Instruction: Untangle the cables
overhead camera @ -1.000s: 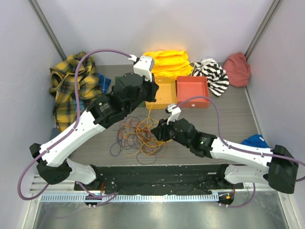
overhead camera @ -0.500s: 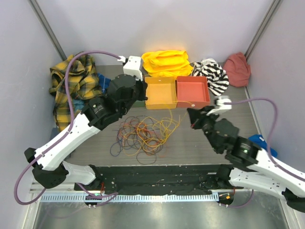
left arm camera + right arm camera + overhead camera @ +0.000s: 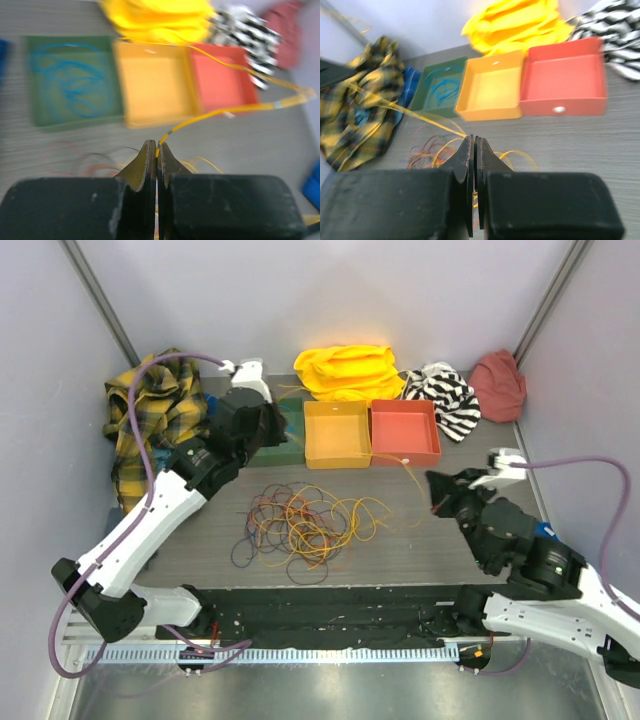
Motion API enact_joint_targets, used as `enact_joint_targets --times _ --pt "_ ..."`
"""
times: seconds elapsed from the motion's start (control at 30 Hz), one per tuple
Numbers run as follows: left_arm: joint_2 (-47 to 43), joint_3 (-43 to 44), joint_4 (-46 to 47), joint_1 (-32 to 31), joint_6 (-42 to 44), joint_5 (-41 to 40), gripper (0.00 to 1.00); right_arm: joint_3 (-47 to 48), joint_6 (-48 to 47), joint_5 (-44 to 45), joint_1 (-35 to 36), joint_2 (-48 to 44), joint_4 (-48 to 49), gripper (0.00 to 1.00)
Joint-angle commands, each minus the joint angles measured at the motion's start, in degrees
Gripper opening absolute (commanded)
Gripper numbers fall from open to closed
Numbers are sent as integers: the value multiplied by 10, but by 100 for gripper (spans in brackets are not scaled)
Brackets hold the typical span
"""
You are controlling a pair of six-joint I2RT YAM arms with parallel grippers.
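Observation:
I will next move my right gripper away from the heap of cables, to the right in the top view, and then open it, as my left gripper also holds the yellow cable.
The cables (image 3: 300,525), a loose bunch of thin yellow-orange, red, purple and dark loops, lie on the grey table in front of the trays. One yellow cable (image 3: 215,114) is stretched out of the bunch between both grippers. My left gripper (image 3: 158,146) is shut on one end of it and hangs over the green tray (image 3: 285,432). My right gripper (image 3: 474,139) is shut on the same yellow cable (image 3: 415,114), right of the bunch at the table's right side (image 3: 433,500).
Behind the bunch stand the green tray with a teal cable loop (image 3: 70,80), a yellow tray (image 3: 337,435) and a red tray (image 3: 405,432). Clothes lie along the back: plaid shirt (image 3: 150,425), yellow cloth (image 3: 348,370), striped cloth (image 3: 445,395), pink cloth (image 3: 498,383).
My right gripper shut at the bunch and pulled back to the right with the yellow cable. My left gripper moved left, over the green tray. The bunch spread rightward.

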Motion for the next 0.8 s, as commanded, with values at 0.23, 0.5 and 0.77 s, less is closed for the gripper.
enact_joint_targets --times 0.23,0.5,0.77 --pt "-45 -60 21 101 -33 8 0 57 -25 103 -13 -71 -76 1" --pt "-16 -18 36 86 -29 134 0 24 -32 62 -12 -38 -30 1" --pt "34 12 37 3 2 135 0 -8 -22 0 -13 26 -7 42"
